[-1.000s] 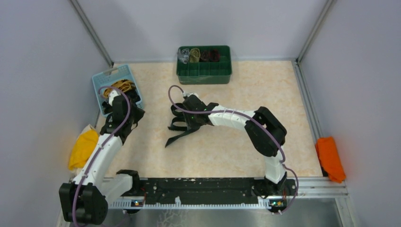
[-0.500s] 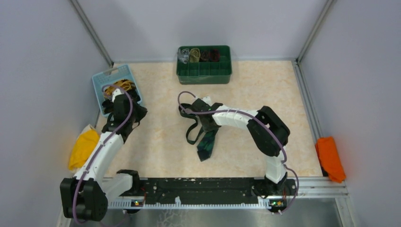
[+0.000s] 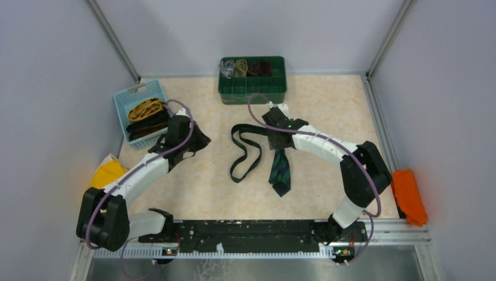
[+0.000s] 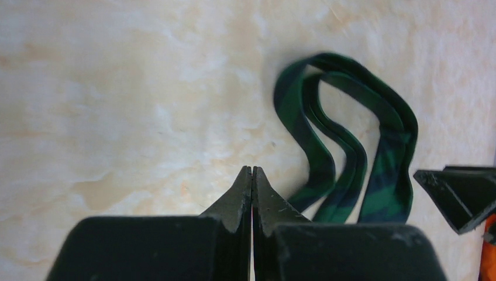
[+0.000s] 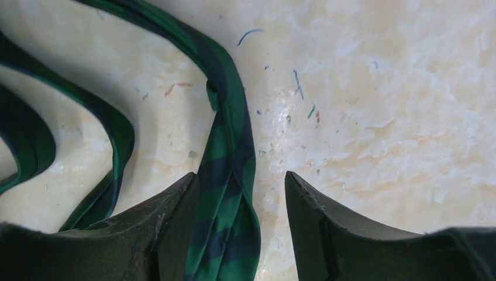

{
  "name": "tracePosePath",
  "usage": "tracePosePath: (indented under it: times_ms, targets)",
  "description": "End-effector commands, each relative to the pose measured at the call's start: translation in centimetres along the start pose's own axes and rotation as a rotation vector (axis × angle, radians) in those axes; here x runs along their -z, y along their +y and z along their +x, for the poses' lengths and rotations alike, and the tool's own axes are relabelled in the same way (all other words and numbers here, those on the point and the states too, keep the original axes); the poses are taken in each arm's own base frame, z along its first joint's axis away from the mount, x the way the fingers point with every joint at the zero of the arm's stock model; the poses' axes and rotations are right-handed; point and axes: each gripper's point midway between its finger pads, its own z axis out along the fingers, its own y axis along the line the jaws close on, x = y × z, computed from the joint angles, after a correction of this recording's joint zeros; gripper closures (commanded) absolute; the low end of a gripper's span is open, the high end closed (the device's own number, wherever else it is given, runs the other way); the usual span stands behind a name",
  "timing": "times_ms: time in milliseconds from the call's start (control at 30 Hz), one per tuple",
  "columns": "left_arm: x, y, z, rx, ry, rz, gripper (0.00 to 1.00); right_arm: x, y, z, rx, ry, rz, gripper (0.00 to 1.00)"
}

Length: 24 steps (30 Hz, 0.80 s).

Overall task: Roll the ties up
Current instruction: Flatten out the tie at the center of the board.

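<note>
Next, my right gripper moves down and back along the tie to close across its wide part, since that part lies between my open fingers.
A dark green tie with dark stripes (image 3: 281,172) lies on the table. Its narrow part curls in loops (image 3: 244,149) to the left and its wide pointed end points toward the arms. My right gripper (image 3: 278,142) stands over the tie's middle. In the right wrist view it (image 5: 240,175) is open, and the tie (image 5: 229,146) lies flat between the jaws, close to the left finger (image 5: 175,205). My left gripper (image 4: 252,170) is shut on nothing and hovers over bare table left of the tie's loops (image 4: 345,140). Seen from above, it (image 3: 199,142) is beside the basket.
A blue basket (image 3: 125,100) at the back left holds a mustard-yellow tie (image 3: 146,108) and a black one (image 3: 149,124). A green compartment box (image 3: 252,86) at the back holds rolled ties. A yellow cloth (image 3: 105,174) lies at the left edge, an orange cloth (image 3: 407,196) at the right.
The right gripper carried the green tie to the right and back, spread it on the table and opened. The left arm swung from the basket toward the table's middle.
</note>
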Motion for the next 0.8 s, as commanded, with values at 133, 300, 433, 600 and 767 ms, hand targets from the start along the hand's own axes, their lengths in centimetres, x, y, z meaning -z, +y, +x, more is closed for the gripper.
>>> tracePosePath:
  times_ms: [133, 300, 433, 600, 767]
  targets:
    - [-0.4, -4.1, 3.4, -0.133, 0.065, 0.095, 0.97, 0.3, 2.2, 4.5, -0.078, 0.027, -0.183, 0.41]
    - [-0.7, -4.4, 3.8, -0.147, 0.080, 0.091, 0.95, -0.6, 3.8, 6.3, -0.114, 0.046, -0.274, 0.40]
    - [-0.4, -5.2, 4.6, -0.175, 0.099, 0.118, 0.94, -1.4, 4.1, 7.3, -0.127, 0.074, -0.273, 0.58]
    - [0.1, -6.2, 6.8, -0.265, 0.148, 0.112, 0.93, -1.7, 2.7, 7.2, -0.085, 0.077, -0.195, 0.91]
    - [0.9, -6.1, 9.6, -0.354, 0.223, 0.073, 0.89, -0.8, -0.2, 5.8, -0.043, 0.057, -0.050, 1.00]
